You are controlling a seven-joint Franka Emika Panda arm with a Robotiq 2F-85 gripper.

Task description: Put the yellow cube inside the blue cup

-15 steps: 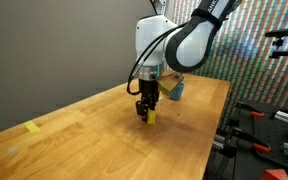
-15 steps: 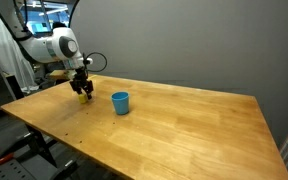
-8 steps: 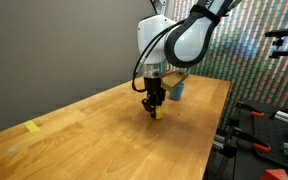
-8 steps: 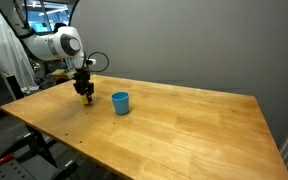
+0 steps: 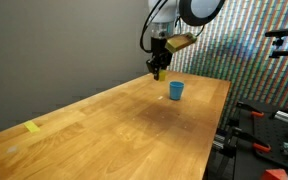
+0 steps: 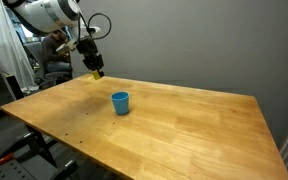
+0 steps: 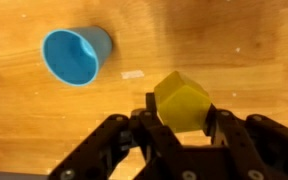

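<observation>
The blue cup stands to one side, so I will next move my gripper across over the blue cup's opening (image 5: 176, 84) (image 7: 71, 57) and lower the yellow cube a little towards the cup's rim on the way.
My gripper (image 7: 181, 118) is shut on the yellow cube (image 7: 181, 102) and holds it high above the wooden table. In both exterior views the gripper (image 5: 157, 70) (image 6: 95, 72) hangs well above the table surface, with the cube showing as a yellow spot at its tips (image 6: 96, 73). The blue cup (image 7: 72, 56) stands upright and empty on the table, to the upper left in the wrist view. It also shows in both exterior views (image 5: 176, 90) (image 6: 120, 102), below the gripper and off to one side of it.
A flat yellow tape strip (image 5: 33, 127) lies on the wooden table (image 5: 114, 135) near its left edge in the first exterior view. A small pale tape mark (image 7: 132, 74) lies on the wood by the cup. Tripods and equipment (image 5: 269, 120) stand beside the table.
The gripper has risen from the table surface with the yellow cube in it and moved towards the blue cup. The cup has not moved.
</observation>
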